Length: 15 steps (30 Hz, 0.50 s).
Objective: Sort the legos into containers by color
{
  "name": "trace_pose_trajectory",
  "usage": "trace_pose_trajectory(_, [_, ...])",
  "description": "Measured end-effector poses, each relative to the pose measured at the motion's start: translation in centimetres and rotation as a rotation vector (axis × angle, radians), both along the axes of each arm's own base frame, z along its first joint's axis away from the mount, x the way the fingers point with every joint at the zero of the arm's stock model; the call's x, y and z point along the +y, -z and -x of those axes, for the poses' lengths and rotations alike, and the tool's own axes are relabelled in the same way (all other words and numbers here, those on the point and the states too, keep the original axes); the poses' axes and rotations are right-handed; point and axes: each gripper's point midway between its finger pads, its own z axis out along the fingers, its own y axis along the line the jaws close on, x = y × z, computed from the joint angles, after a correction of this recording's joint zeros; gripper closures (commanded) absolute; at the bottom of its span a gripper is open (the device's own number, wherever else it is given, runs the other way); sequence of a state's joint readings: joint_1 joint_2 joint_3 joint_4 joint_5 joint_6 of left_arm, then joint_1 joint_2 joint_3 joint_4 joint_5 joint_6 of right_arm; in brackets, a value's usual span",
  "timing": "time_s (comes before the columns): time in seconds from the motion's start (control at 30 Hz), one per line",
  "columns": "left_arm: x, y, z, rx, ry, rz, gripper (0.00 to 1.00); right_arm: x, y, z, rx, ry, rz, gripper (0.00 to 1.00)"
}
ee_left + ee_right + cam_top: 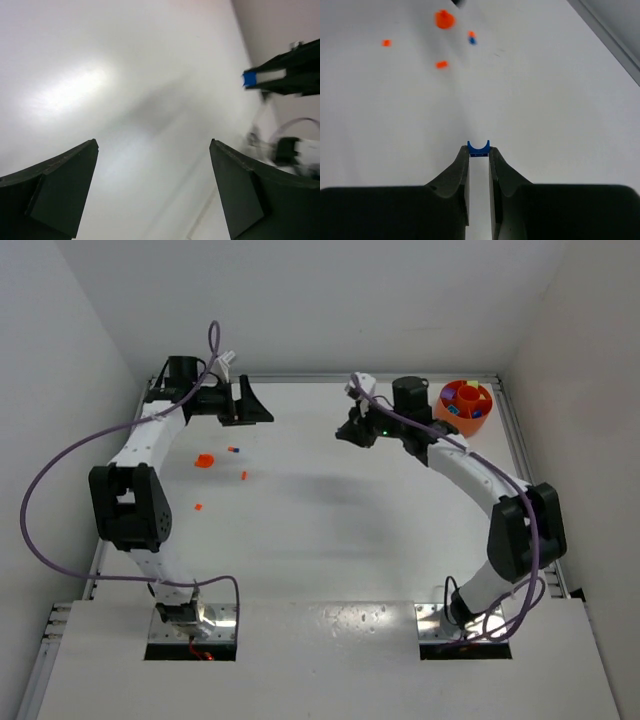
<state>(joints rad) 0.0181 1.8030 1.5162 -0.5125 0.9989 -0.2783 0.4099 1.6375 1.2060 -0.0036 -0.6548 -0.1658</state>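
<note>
The blue lego will go to the right in the top view with my right gripper, over the orange bowl's near section by the bar, because blue pieces already lie there.
My right gripper is shut on a small blue lego, held at its fingertips above the table; the left wrist view shows it too, far right. In the top view this gripper hangs left of the orange bowl, which holds coloured bits. My left gripper is open and empty at the back left. Loose legos lie on the table: a larger orange-red piece, a blue and red pair, and two small orange-red ones. The purple-blue bowl is out of view.
White walls close the table on three sides. A raised rail runs along the right edge beside the orange bowl. Purple cables loop from both arms.
</note>
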Motion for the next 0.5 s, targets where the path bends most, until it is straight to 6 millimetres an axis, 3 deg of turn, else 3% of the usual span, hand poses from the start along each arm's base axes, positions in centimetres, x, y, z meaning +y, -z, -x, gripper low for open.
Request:
trace_pose_trajectory(0.1, [-0.1, -2.6, -0.8, -0.177, -0.039, -0.177, 0.0, -5.5, 0.6, -2.4, 0.043, 0.186, 0.06, 1.0])
trace_pose_trajectory(0.23, [-2.0, -6.7, -1.3, -0.363, -0.042, -0.321, 0.0, -14.7, 1.7, -5.7, 0.137, 0.468, 0.143, 1.0])
trace_pose_trajectory(0.33, [-2.7, -8.7, -2.8, -0.416, -0.067, -0.397, 0.0, -21.6, 1.7, -7.8, 0.197, 0.653, 0.186, 1.0])
trace_pose_trajectory(0.4, [-2.5, -9.1, -4.1, -0.439, -0.101, -0.444, 0.0, -25.9, 1.5, -9.1, 0.224, 0.759, 0.205, 1.0])
trace_pose_trajectory(0.5, [-1.8, -8.0, -4.7, -0.419, -0.119, -0.492, 0.0, -31.6, 1.7, -10.4, 0.267, 0.895, 0.23, 1.0])
